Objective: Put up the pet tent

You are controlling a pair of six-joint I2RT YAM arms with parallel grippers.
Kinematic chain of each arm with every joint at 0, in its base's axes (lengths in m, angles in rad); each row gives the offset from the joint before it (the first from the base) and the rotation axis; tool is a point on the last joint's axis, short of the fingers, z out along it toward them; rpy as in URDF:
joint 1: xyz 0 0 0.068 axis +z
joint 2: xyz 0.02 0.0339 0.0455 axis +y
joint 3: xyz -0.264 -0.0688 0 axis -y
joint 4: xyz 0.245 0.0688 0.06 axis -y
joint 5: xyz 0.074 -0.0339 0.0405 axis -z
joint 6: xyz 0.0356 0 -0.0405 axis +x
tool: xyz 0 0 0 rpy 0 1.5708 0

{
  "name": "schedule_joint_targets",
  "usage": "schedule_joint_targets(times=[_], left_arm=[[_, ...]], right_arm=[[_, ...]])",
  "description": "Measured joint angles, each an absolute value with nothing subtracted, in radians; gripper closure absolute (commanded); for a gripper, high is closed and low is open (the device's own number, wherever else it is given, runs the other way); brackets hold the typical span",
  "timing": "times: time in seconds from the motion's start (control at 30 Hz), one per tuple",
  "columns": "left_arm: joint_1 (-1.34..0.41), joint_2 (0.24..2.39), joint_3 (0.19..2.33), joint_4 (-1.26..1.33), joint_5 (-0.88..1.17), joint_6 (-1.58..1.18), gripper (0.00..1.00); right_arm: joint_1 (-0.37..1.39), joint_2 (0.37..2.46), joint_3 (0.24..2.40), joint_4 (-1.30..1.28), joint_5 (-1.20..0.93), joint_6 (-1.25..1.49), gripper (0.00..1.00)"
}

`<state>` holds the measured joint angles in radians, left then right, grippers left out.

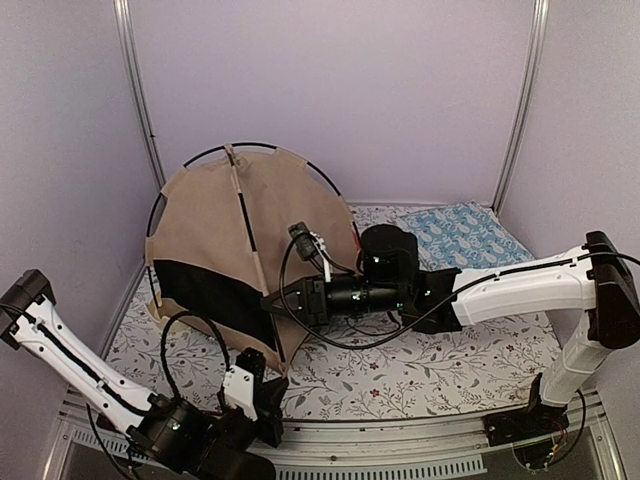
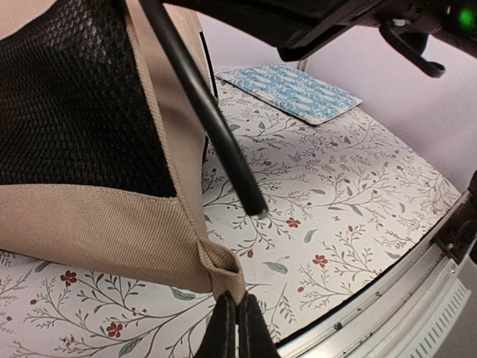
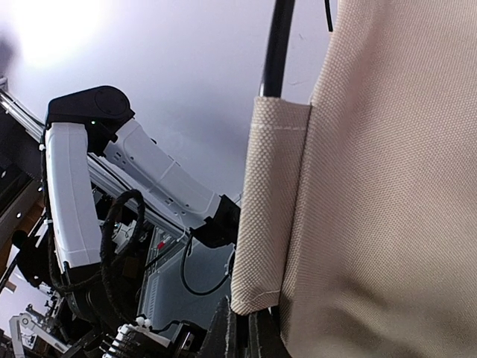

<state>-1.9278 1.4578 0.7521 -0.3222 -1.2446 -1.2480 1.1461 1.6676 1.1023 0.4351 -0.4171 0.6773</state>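
I will next lower the pole with my right gripper to the right in the top view, onto the mat by the front bar (image 1: 319,396), and let go, because the pole's end hangs in midair.
The pet tent (image 1: 215,225) is tan canvas with a black mesh panel (image 2: 74,97) and thin black arching poles. It stands tilted at the left back of the table. My left gripper (image 1: 262,362) is low at the tent's front corner. In the left wrist view it (image 2: 238,328) is shut on the folded tan corner (image 2: 220,268). My right gripper (image 1: 272,300) reaches in from the right to the tent's front edge. In the right wrist view it (image 3: 246,332) is shut at the end of a tan pole sleeve (image 3: 268,209). A black pole (image 3: 277,45) enters the sleeve. A free pole end (image 2: 257,209) hangs above the mat.
A blue patterned cushion (image 1: 460,235) lies at the back right and shows in the left wrist view (image 2: 291,89). A floral mat (image 1: 400,370) covers the table. The metal front rail (image 2: 387,298) runs close behind the left gripper. Frame posts stand at both back corners.
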Motion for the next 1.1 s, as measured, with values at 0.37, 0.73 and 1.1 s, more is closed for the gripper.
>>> schedule_joint_targets(times=[0.37,0.73,1.1], left_arm=[[-1.931,1.385,0.725,-0.209,-1.235,-1.088,1.0],[-1.933,1.319,0.679,-0.17,-1.219,-1.071,1.0],[-1.933,1.313,0.672,-0.197,-1.204,-1.105,1.0]], right_arm=[[1.167,1.668,1.034,0.562,-0.294,0.657,1.0],[1.174,1.667,1.0,0.623,-0.249,0.655,1.0],[1.179,1.667,1.001,0.621,-0.261,0.661,1.0]])
